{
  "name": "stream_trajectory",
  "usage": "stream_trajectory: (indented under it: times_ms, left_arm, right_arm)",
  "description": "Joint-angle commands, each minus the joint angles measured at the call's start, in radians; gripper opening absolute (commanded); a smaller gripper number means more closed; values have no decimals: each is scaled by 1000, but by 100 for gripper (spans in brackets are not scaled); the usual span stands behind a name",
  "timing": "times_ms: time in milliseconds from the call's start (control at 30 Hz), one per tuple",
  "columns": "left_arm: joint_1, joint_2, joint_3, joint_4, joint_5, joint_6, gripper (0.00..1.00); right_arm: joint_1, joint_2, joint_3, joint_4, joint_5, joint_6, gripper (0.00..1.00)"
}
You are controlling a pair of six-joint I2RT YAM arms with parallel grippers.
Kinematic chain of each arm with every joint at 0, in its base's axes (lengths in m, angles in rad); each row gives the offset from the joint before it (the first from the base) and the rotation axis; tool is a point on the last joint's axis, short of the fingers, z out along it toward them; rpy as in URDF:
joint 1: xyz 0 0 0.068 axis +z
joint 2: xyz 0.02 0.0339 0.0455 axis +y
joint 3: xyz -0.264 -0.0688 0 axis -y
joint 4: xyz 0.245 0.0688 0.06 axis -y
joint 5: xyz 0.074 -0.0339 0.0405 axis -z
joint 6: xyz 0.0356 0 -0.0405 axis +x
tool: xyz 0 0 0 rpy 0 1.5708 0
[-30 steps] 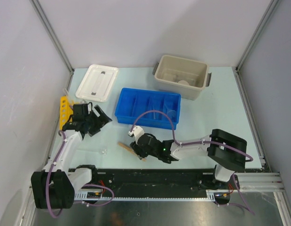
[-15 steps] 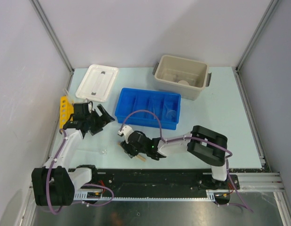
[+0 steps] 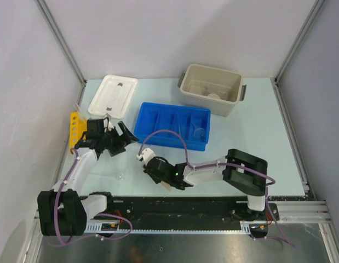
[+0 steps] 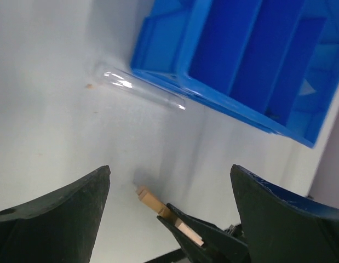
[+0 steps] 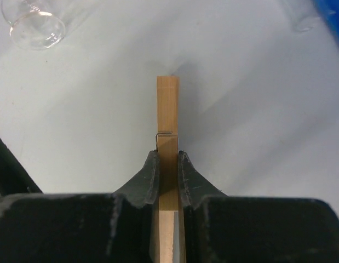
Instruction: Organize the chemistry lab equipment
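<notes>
The open beige tub [image 3: 205,90] lies outward of the stick, past the blue tray, so my right gripper needs to lift the stick over the tall rim, go down inside the tub and let go.
My right gripper [image 5: 168,164] is shut on a tan wooden stick [image 5: 168,104], a peg with a wire spring, held low over the table. In the top view the right gripper [image 3: 149,171] is near the front, left of centre. My left gripper [image 3: 121,143] is open and empty above the table, left of the blue tray. Its wrist view shows the stick [image 4: 149,198] between its wide-open fingers [image 4: 54,219], and a clear glass tube [image 4: 142,90] lying against the tray. Another glass tube's mouth [image 5: 35,24] lies ahead-left of the stick, and also shows in the top view [image 3: 120,176].
The blue divided tray [image 3: 173,125] sits mid-table with a small clear glass item [image 3: 199,131] in one compartment. The beige tub [image 3: 213,87] stands at the back right, its white lid [image 3: 113,95] at the back left. A yellow rack [image 3: 75,127] lies at the left edge.
My right gripper has slid left along the front of the table and closed on the stick. My left gripper has shifted slightly right toward the tray.
</notes>
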Motion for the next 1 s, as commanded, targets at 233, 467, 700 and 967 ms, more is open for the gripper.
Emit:
stream_trajectory:
  times_ms: [233, 467, 700, 967]
  left_arm:
    - [-136, -88, 3, 157, 313, 78, 95]
    - [-157, -132, -11, 178, 349, 74, 95]
    - [-157, -110, -22, 197, 388, 60, 96]
    - [-157, -102, -31, 209, 404, 53, 96]
  right_arm:
    - [-184, -412, 19, -260, 16, 55, 0]
    - [-548, -572, 23, -146, -75, -20, 0]
    - [-893, -500, 56, 167, -240, -134, 4]
    - [-1075, -262, 240, 221, -414, -236, 4]
